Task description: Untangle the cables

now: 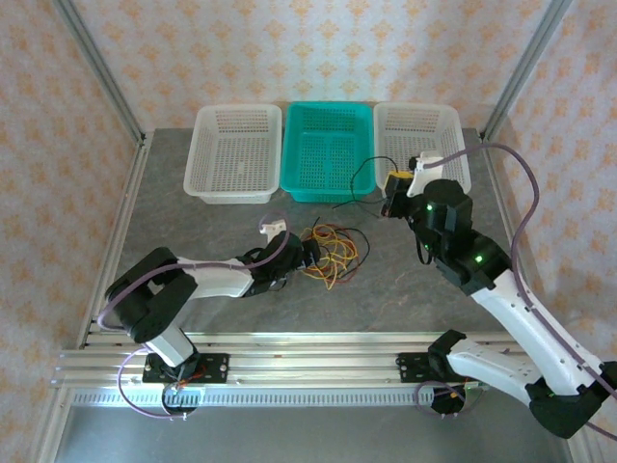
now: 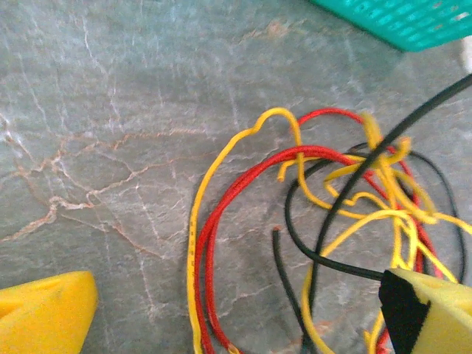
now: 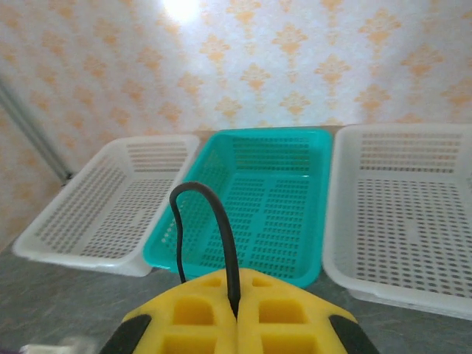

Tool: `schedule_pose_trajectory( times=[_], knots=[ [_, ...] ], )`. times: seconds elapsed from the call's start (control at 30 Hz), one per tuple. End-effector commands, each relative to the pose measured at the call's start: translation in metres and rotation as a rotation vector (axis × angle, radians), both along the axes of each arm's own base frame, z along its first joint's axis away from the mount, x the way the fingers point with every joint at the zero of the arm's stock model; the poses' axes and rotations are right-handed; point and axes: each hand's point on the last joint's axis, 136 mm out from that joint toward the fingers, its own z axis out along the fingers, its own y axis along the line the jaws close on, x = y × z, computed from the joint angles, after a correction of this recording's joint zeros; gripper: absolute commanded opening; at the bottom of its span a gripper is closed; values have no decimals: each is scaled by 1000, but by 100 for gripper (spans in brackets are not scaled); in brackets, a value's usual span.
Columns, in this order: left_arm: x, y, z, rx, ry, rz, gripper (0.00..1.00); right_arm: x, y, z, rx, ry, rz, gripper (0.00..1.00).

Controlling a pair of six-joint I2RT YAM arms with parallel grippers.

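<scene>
The robot's right gripper has to move outward next, over the bottom of the white basket (image 1: 419,139) (image 3: 410,217) nearest it, and let go of the black cable there, because that basket stands open and empty.
The cables (image 1: 333,253) lie as a loose red, yellow and black tangle on the table's middle. My left gripper (image 1: 310,253) sits low at the tangle's left edge and is open. Its yellow fingers (image 2: 44,313) stand wide apart, with a red cable (image 2: 243,184), a yellow cable (image 2: 193,243) and a black cable end (image 2: 284,273) lying on the table between them, none gripped. My right gripper (image 1: 393,193) hovers in front of the baskets, shut on a black cable (image 3: 214,214). That cable arches up from the pinched fingertips (image 3: 236,306) and trails down toward the tangle.
Three baskets stand in a row at the back: a white basket (image 1: 198,145) on the left, a teal basket (image 1: 328,106) in the middle, another white basket (image 1: 424,108) on the right. Grey marbled tabletop (image 2: 110,110) lies bare left of the tangle.
</scene>
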Motion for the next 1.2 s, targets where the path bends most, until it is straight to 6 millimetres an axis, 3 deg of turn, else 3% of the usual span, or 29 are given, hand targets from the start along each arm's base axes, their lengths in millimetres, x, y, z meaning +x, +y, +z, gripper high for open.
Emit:
schedule_pose_trajectory(
  times=[0.0, 0.2, 0.37, 0.5, 0.77, 1.17],
  knots=[
    [7, 4, 50, -28, -114, 17, 100, 7, -20, 9, 12, -18, -133, 0],
    [9, 13, 115, -57, -254, 29, 99, 19, -17, 4, 10, 18, -165, 0],
    [16, 16, 153, -35, -327, 28, 99, 36, -17, 3, 29, 35, -208, 0],
    [29, 10, 179, -31, -375, 13, 99, 58, -28, 0, 66, 66, -265, 0],
    [71, -16, 203, -39, -426, -40, 99, 109, -64, -6, 146, 112, -365, 0],
    [135, -94, 210, -63, -427, -186, 99, 191, -135, -43, 269, 192, -484, 0]
  ],
)
